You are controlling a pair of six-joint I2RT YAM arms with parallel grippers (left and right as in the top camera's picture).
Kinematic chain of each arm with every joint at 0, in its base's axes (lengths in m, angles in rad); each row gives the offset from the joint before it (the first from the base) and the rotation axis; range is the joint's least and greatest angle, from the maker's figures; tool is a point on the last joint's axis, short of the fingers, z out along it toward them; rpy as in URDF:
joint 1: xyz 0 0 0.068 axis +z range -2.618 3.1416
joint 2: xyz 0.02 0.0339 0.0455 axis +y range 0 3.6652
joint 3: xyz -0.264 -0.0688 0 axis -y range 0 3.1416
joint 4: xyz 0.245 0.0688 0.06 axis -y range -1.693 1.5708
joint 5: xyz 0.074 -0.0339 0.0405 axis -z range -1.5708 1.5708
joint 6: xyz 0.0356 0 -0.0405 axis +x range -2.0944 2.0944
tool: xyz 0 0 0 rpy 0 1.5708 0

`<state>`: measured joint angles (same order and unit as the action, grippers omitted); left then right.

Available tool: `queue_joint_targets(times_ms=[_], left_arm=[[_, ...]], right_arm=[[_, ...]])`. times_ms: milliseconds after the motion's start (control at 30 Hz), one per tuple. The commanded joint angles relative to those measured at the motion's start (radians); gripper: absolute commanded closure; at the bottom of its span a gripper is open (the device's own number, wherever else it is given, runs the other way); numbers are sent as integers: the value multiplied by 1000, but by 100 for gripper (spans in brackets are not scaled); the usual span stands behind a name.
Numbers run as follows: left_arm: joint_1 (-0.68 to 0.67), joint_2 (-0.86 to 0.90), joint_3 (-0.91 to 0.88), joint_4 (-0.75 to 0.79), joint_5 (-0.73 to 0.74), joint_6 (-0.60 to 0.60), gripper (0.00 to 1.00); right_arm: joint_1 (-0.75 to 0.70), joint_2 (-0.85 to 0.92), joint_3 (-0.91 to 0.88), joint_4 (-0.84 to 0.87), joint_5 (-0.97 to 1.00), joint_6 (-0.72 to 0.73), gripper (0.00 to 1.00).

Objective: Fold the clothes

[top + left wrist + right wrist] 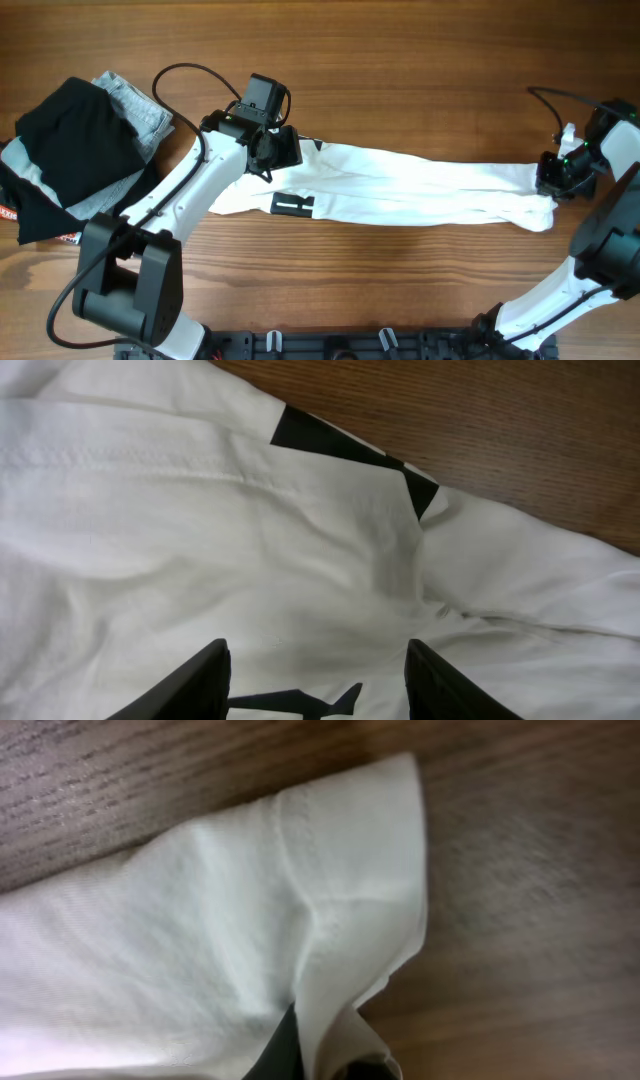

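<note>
The still-stretched garment's middle (380, 188) lies left of my right gripper in the overhead view. The garment's end goes up with my right gripper next, folds over there and comes free.
A white garment with black patches (400, 188) lies stretched in a long band across the table. My left gripper (272, 150) is over its left end, open, with white cloth (300, 540) between and below the fingers (315, 680). My right gripper (553, 180) is at the garment's right end, shut on a fold of the white cloth (330, 920), which wraps round the fingers (325, 1055).
A pile of black and grey clothes (75, 150) lies at the far left of the wooden table (400, 60). Cables run from both arms. The arm bases stand at the front edge.
</note>
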<state>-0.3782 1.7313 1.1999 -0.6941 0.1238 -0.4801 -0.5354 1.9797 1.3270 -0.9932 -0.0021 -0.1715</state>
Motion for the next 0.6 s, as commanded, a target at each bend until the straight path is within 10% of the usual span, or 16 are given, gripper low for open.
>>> queue_joint_targets(times_ms=[0,567], left_arm=[[6,-13,5,-2,-21,4,44],[95,-13,5,-61,-21,5,45]], right_arm=[[21,-125,80,-55,-13,51,96],[706,-175,66,-128,-113,372,92]])
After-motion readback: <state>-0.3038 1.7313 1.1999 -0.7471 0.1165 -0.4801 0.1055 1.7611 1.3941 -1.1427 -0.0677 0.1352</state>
